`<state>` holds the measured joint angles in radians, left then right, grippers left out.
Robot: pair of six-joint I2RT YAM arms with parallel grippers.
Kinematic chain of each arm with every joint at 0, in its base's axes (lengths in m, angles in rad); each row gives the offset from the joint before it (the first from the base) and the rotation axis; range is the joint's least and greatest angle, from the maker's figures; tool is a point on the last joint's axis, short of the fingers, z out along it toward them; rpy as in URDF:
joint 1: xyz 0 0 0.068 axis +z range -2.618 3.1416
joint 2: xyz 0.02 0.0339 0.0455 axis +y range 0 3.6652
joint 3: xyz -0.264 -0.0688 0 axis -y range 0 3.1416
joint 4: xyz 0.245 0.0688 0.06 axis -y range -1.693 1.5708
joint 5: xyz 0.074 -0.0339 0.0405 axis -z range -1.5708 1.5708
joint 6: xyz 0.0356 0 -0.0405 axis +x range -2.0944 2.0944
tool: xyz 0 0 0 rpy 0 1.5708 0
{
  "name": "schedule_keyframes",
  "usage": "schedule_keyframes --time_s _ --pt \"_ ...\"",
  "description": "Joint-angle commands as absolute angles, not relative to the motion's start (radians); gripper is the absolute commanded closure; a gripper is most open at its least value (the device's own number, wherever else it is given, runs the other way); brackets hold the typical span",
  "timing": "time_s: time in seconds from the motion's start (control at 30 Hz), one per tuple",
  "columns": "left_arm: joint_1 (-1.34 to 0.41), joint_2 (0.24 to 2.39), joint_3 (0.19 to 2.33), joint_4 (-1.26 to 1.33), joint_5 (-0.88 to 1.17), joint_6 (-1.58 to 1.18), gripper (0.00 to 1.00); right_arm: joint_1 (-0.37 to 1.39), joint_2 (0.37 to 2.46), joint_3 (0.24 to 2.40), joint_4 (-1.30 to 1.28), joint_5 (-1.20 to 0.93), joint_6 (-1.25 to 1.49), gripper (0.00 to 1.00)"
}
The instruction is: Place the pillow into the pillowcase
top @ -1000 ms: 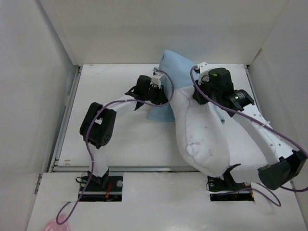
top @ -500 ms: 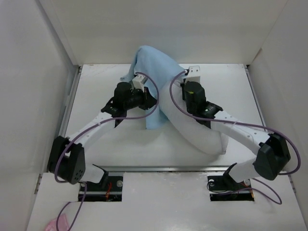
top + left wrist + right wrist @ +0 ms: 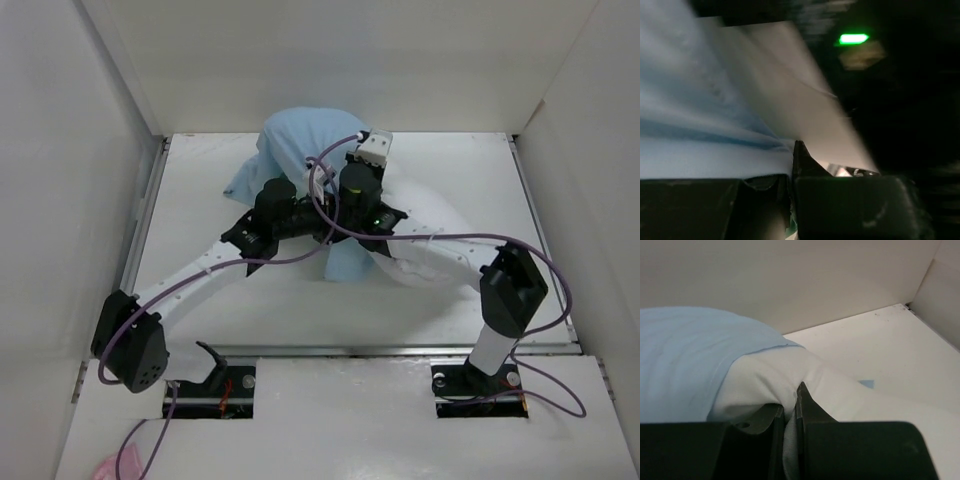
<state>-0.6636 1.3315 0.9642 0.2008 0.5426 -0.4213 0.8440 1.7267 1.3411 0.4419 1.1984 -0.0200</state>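
Much of the pillow is bare, so my right gripper will next go left in the top view, toward the light blue pillowcase (image 3: 292, 140) (image 3: 680, 360), and release the pillow.
The light blue pillowcase (image 3: 292, 140) is bunched over the far end of the white pillow (image 3: 430, 250) at the table's far middle. The pillow's near end lies bare, stretching right. My left gripper (image 3: 322, 222) is shut on a fold of the pillowcase (image 3: 700, 130), right beside the right wrist. My right gripper (image 3: 352, 205) is shut on a pinch of the white pillow (image 3: 790, 375), with the blue pillowcase (image 3: 680, 360) covering the pillow to its left. Both grippers sit close together over the pillowcase's edge.
White walls (image 3: 330, 60) enclose the table on three sides. Purple cables (image 3: 450, 240) run along both arms. A pink scrap (image 3: 110, 466) lies at the near left, off the table. A small bit of the blue pillowcase (image 3: 866, 383) shows past the pillow's edge in the right wrist view.
Both arms swung left and toward each other. The pillowcase was pulled left and further over the pillow's far end; the pillow turned and now lies flatter, stretching right.
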Motion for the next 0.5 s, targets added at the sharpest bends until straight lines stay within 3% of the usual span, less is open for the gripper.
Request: schedule_keyframes --time_s 0.0,0.27,0.37,0.4,0.47 --pt "-0.744 1.223 1.048 0.235 0.762 -0.430 1.00 0.838 1.713 1.480 0.729 1.289 0.003 1.00" --pt "-0.733 1.039 0.990 0.028 0.627 -0.407 1.00 0.828 1.798 1.569 0.718 1.286 0.003 1.00" --pt "-0.648 1.015 0.881 0.052 0.588 -0.443 1.00 0.828 1.783 1.559 0.405 1.121 0.183 0.99" --pt "-0.626 1.029 0.856 0.064 0.560 -0.457 1.00 0.828 1.773 1.548 0.285 1.038 0.269 0.93" --pt "-0.546 1.069 0.809 0.095 0.491 -0.466 1.00 0.799 1.741 1.465 0.166 0.629 0.304 0.74"
